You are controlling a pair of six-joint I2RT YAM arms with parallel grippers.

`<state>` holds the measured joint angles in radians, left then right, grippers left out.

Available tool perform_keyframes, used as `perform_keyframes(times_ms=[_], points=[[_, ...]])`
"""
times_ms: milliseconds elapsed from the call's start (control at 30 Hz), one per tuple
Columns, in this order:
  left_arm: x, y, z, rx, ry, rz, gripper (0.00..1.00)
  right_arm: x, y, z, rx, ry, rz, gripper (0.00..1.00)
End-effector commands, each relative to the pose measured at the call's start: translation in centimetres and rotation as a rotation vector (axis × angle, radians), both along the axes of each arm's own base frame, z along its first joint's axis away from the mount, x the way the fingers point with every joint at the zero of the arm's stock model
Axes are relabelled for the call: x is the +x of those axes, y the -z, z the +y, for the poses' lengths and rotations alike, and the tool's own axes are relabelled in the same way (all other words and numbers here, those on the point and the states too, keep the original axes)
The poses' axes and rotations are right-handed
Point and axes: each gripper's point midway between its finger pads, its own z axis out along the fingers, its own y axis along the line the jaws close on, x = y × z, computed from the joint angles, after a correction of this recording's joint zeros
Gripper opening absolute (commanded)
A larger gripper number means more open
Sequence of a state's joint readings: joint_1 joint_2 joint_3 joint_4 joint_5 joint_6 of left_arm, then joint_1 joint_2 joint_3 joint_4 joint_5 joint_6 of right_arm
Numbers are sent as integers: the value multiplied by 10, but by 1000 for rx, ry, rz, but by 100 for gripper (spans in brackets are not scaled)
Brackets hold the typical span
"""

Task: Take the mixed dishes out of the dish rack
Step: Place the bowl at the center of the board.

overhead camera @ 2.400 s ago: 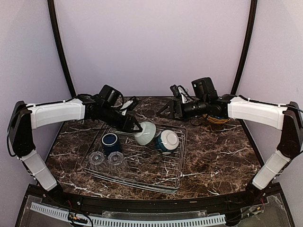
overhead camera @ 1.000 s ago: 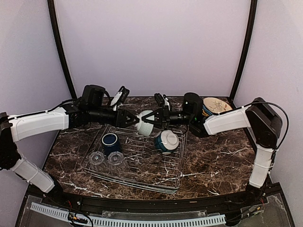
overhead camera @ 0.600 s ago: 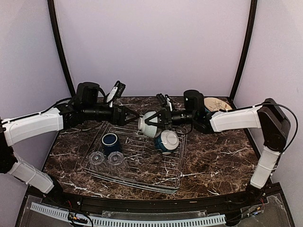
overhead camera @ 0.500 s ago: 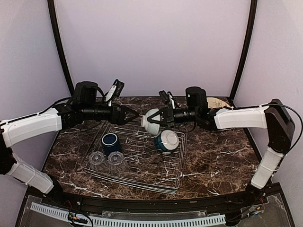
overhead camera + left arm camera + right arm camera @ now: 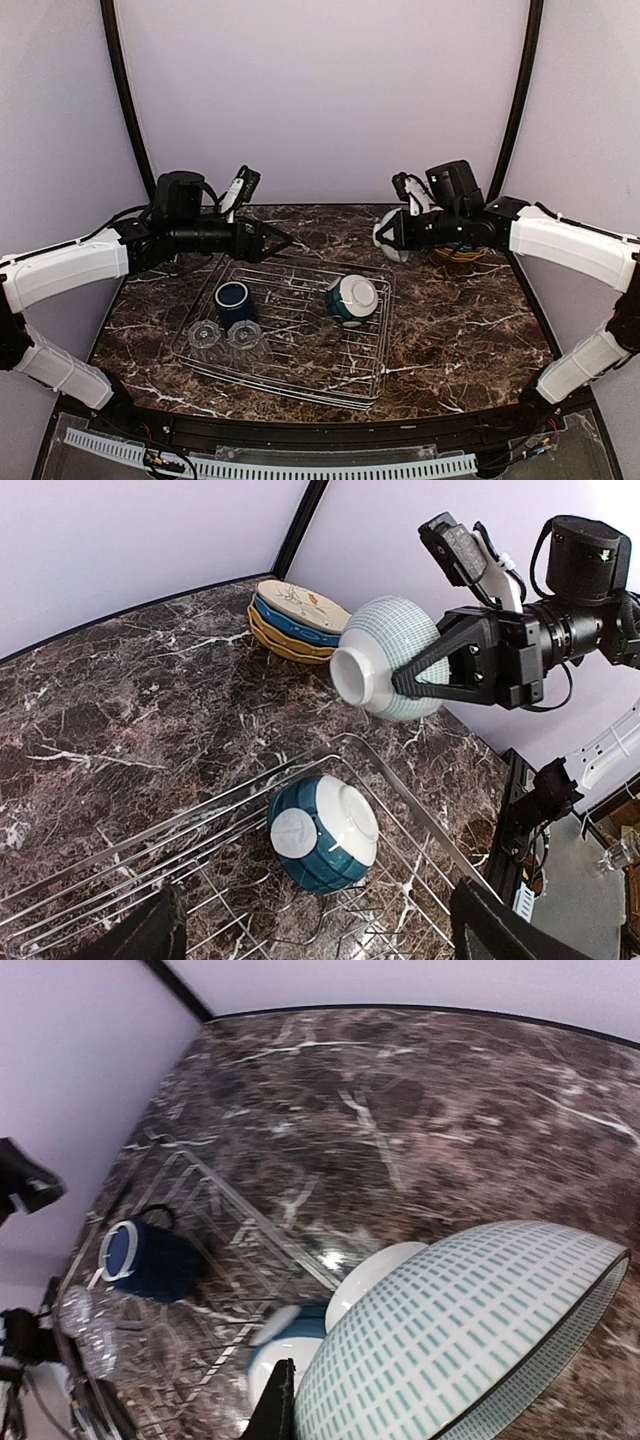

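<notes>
I will swing my right gripper to the right in the top view, turn the pale bowl upright and lower it to release, as the marble beside the plates is bare.
My right gripper is shut on the rim of a pale bowl with fine teal dashes, held on its side in the air above the back right corner of the dish rack. Across from it my left gripper stands open and empty over the rack's back edge. Inside the rack a teal-and-white bowl lies tipped on its side. A dark blue mug and two clear glasses stand at the rack's left.
A stack of plates, the top one cream, over blue and yellow ones, sits on the marble table at the back right, mostly hidden behind the right arm in the top view. Dark curved posts flank the table.
The pale bowl went from my left gripper to my right one. The left jaws opened and drew back left. The right arm carried the bowl right, toward the back corner.
</notes>
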<state>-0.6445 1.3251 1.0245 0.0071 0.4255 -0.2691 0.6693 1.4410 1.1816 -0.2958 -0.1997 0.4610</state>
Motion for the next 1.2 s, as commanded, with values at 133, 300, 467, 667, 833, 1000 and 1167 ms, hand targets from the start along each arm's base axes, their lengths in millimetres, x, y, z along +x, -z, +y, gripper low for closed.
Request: perform_keyframes(times_ms=[133, 300, 467, 667, 833, 1000, 1167], points=[[2, 17, 0, 39, -2, -2, 90, 13, 53, -174, -458, 613, 109, 0], [-2, 6, -5, 1, 23, 24, 90, 9, 85, -213, -571, 660, 202, 0], [-10, -2, -4, -24, 44, 21, 90, 16, 116, -259, -771, 680, 298, 0], [-10, 3, -10, -27, 67, 53, 91, 23, 150, -287, -878, 604, 412, 0], [-6, 7, -8, -8, 50, 42, 91, 29, 170, -296, -881, 571, 464, 0], [-6, 13, -11, -5, 62, 63, 91, 31, 185, -309, -934, 583, 492, 0], [-7, 15, -13, -9, 71, 80, 91, 35, 188, -316, -961, 597, 487, 0]])
